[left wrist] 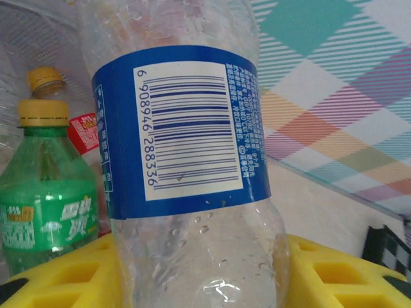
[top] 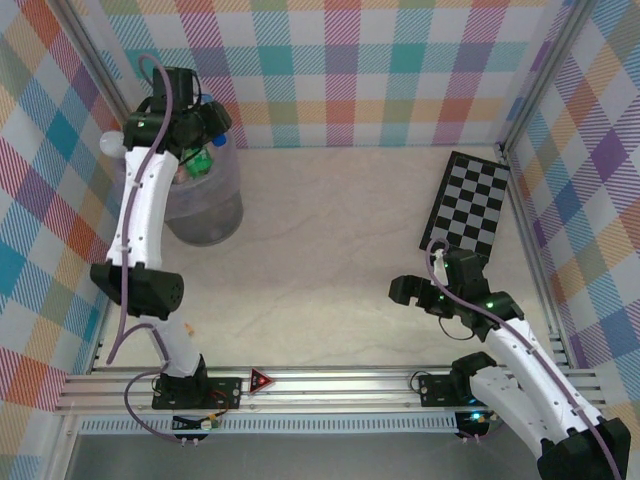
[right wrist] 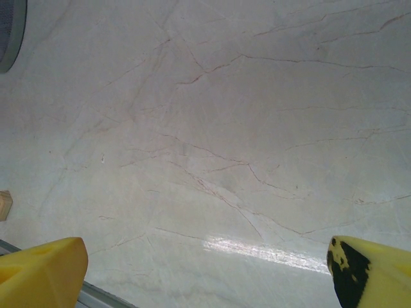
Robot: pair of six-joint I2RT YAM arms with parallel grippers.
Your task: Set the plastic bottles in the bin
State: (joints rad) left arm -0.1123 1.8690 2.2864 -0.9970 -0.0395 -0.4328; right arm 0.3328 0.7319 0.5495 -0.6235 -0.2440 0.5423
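My left gripper should next stay over the bin [top: 212,215] and open to release the clear bottle beside the green bottle, since the bin's opening [top: 204,160] is below it.
My left gripper [top: 205,128] hangs over the bin [top: 212,215] at the far left and is shut on a clear plastic bottle [left wrist: 186,128] with a blue barcode label. The yellow fingers [left wrist: 64,276] press against both sides of it, and the bottle is tipped over, its base toward the back. Behind it in the bin stands a green bottle [left wrist: 45,212] with a yellow cap, and a red-labelled bottle [left wrist: 80,131] beside that. From above, the green bottle [top: 197,165] shows inside the bin's rim. My right gripper [top: 412,292] hovers open over the bare table at the near right, with nothing between its fingers [right wrist: 42,269].
A black-and-white checkerboard [top: 470,200] lies at the back right. A small tan block [right wrist: 5,205] sits on the table at the left edge of the right wrist view. Plaid walls close in the table on three sides.
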